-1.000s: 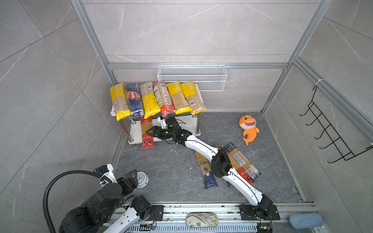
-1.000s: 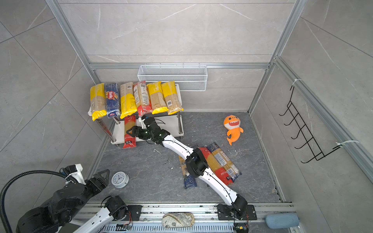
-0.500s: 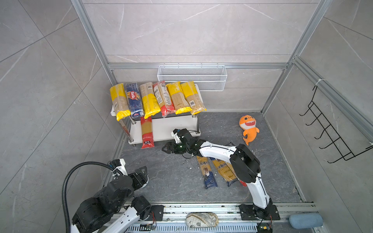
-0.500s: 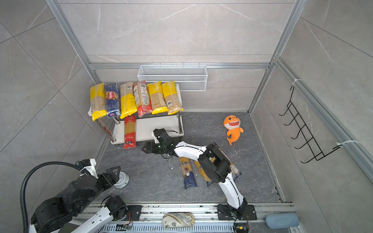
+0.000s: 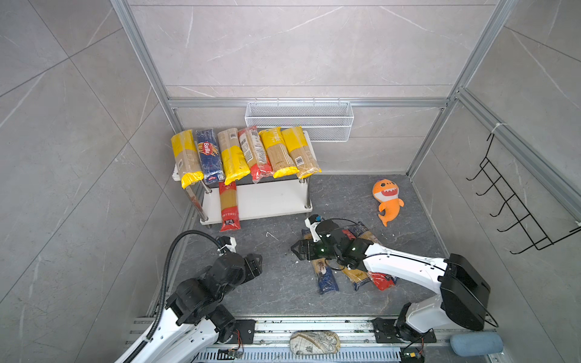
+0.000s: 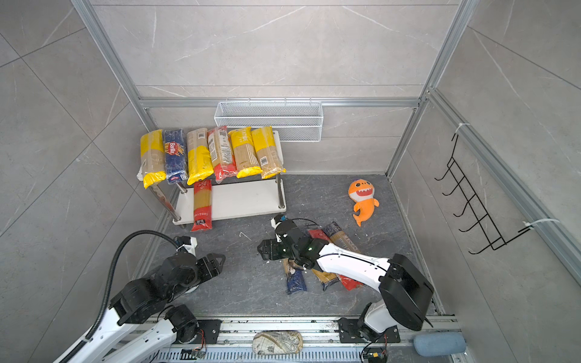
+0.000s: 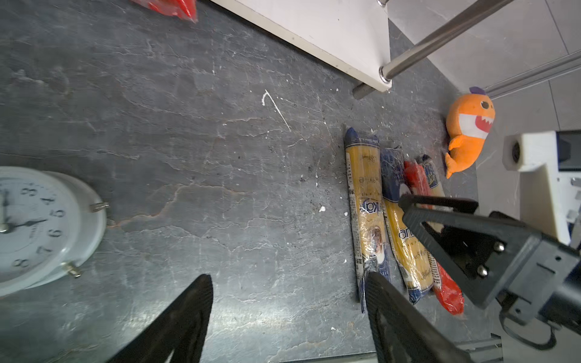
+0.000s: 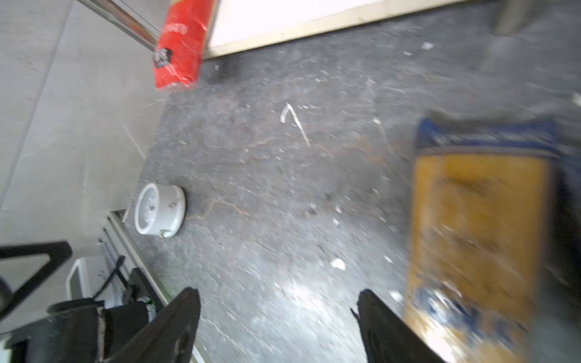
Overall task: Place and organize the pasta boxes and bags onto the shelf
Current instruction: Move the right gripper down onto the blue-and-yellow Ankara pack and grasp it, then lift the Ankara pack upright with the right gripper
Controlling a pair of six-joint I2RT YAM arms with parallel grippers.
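The near end of the blue-ended spaghetti pack has bare floor alongside that leaves room for a finger. My right gripper draws back and lowers over that end next.
The shelf (image 5: 273, 201) stands at the back left, with several pasta packs (image 5: 245, 154) side by side on its top board. On the lower board lies one red-ended pack (image 5: 228, 204), overhanging the front edge. Several more packs (image 5: 325, 278) lie on the dark floor, partly under my right arm. My right gripper (image 5: 294, 250) hangs open and empty just left of them; the nearest blue-ended pack (image 8: 478, 220) is beside one of its fingers. Farther left, my left gripper (image 5: 257, 264) is open and empty above bare floor (image 7: 287, 278).
An orange plush shark (image 5: 387, 201) lies at the right. A white wire basket (image 5: 298, 121) hangs on the back wall and a black hook rack (image 5: 515, 204) on the right wall. A white clock (image 7: 37, 226) lies on its back under my left arm.
My right gripper has drawn back from the shelf's lower board to the floor packs, leaving the red-ended pack there. My left arm has swung in toward the middle, over the clock.
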